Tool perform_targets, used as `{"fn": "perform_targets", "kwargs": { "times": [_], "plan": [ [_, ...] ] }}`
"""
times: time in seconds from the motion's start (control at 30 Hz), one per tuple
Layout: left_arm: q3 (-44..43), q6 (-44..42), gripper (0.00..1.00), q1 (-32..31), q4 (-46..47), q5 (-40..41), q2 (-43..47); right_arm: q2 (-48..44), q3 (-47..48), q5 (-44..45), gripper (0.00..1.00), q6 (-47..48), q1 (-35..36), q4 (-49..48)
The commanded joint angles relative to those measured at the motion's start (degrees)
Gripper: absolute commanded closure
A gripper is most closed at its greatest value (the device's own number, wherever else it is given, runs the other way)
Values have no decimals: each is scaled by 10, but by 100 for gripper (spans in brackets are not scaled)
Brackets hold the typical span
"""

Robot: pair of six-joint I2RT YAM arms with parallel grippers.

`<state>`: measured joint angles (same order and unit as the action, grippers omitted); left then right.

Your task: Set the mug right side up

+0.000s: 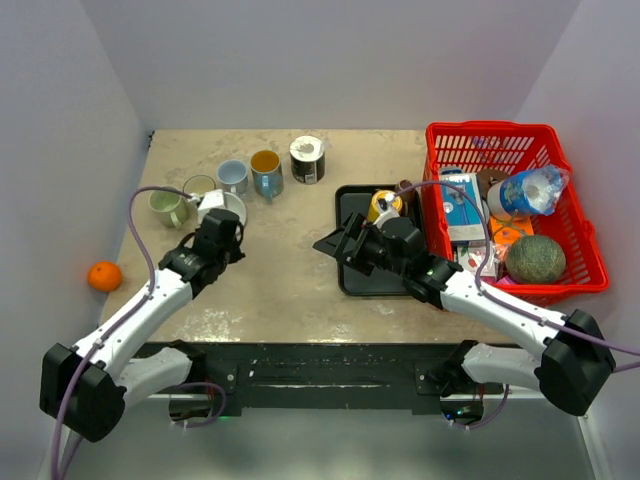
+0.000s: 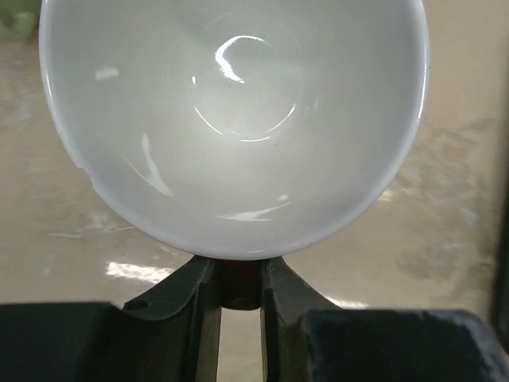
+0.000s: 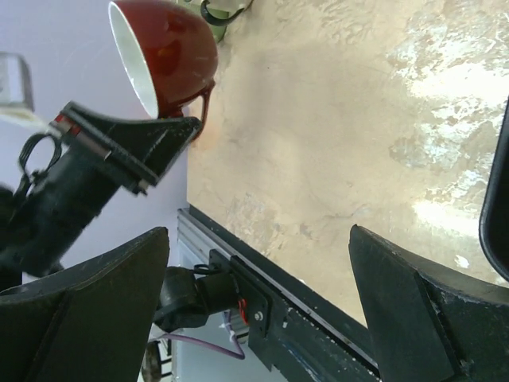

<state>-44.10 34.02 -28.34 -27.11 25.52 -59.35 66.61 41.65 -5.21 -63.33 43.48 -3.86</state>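
Observation:
The clear bare tabletop before the green mug is down and toward the orange, so I will move my left gripper there next and release the handle.
The mug (image 1: 222, 206) is dark red outside and white inside. My left gripper (image 1: 216, 228) is shut on its red handle and holds it off the table at the left. In the left wrist view the white inside (image 2: 235, 119) fills the frame, with the handle (image 2: 240, 282) pinched between the fingers. In the right wrist view the mug (image 3: 171, 49) is tilted, its mouth facing back toward the left wrist. My right gripper (image 1: 335, 243) is open and empty over the table near the tray's left edge; its jaws stand wide apart in its own view (image 3: 258, 274).
Several other mugs stand upright at the back left: green (image 1: 167, 207), pale blue (image 1: 233, 175), orange-lined (image 1: 266, 170), with a black-and-white (image 1: 307, 158) wrapped roll to their right. A black tray (image 1: 352, 275) holds a can (image 1: 384, 205). A red basket (image 1: 585, 240) of groceries is on the right. An orange (image 1: 104, 275) lies left of the table.

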Motion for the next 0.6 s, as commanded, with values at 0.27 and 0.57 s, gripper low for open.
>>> {"fn": "perform_targets", "kwargs": {
  "times": [0.27,0.57],
  "plan": [
    [-13,-26,100,190,23,35,-45,-13,48,-7,1,65,-8,61],
    [18,2,100,254,20,-5,-76,-57,28,-1,1,78,-9,74]
  ]
}}
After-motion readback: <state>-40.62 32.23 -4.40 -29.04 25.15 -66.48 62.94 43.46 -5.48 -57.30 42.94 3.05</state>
